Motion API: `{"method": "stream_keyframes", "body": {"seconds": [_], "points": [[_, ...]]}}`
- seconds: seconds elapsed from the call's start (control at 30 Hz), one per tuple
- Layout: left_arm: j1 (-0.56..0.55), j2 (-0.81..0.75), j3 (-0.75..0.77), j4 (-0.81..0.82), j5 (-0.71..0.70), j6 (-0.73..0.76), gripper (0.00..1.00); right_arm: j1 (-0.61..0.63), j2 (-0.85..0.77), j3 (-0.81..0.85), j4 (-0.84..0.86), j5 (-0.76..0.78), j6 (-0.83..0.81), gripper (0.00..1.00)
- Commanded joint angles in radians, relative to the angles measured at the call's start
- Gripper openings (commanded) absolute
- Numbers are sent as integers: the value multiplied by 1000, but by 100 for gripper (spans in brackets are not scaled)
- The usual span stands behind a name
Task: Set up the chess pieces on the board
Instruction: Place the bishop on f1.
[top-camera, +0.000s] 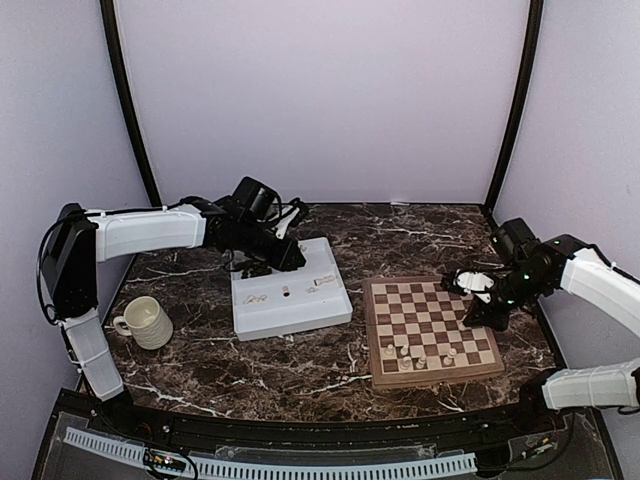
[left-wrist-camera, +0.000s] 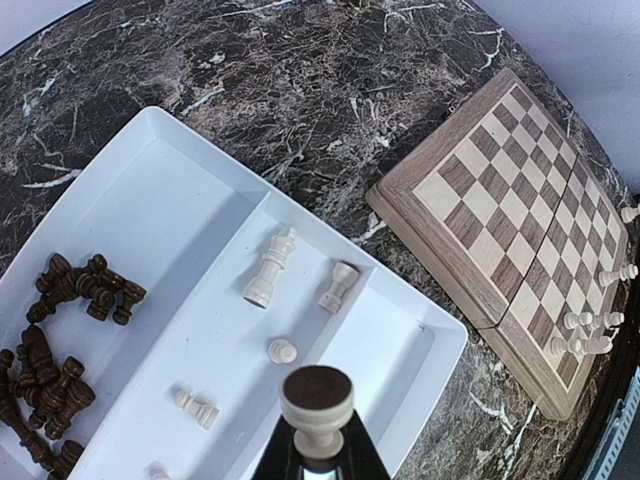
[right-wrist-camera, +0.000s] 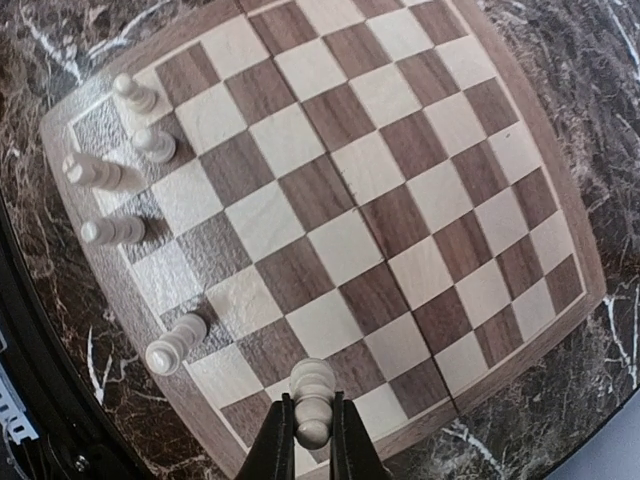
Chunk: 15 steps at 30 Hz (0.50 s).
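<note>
The square in the near row beside the lone standing white piece is empty. I next need to move my right gripper back and down and put the bishop there.
My left gripper is shut on a cream-white chess piece, whose dark round base faces the camera. It hangs over the white tray. My right gripper is shut on a cream-white bishop above the edge row of the board. Several white pieces stand or lie along one side of the board. In the tray, dark pieces are heaped in one compartment. White pieces lie loose in the middle one. From above, the left gripper is over the tray and the right gripper is at the board's far right.
A cream ribbed mug stands on the dark marble table at the left, near the left arm's base. The tray sits left of the board with a strip of bare table between them. Walls close the table at the back and sides.
</note>
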Motion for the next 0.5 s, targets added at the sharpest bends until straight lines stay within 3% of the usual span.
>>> {"method": "stream_keyframes", "body": {"seconds": [0.0,0.47], "points": [[6,-50,-9,-12,8,18,0,-8,-29,-71,-75,16,-83,0],[6,-45,-9,-18,-7,23,0,-6,-33,-126,-81,-62,-237,2]]}}
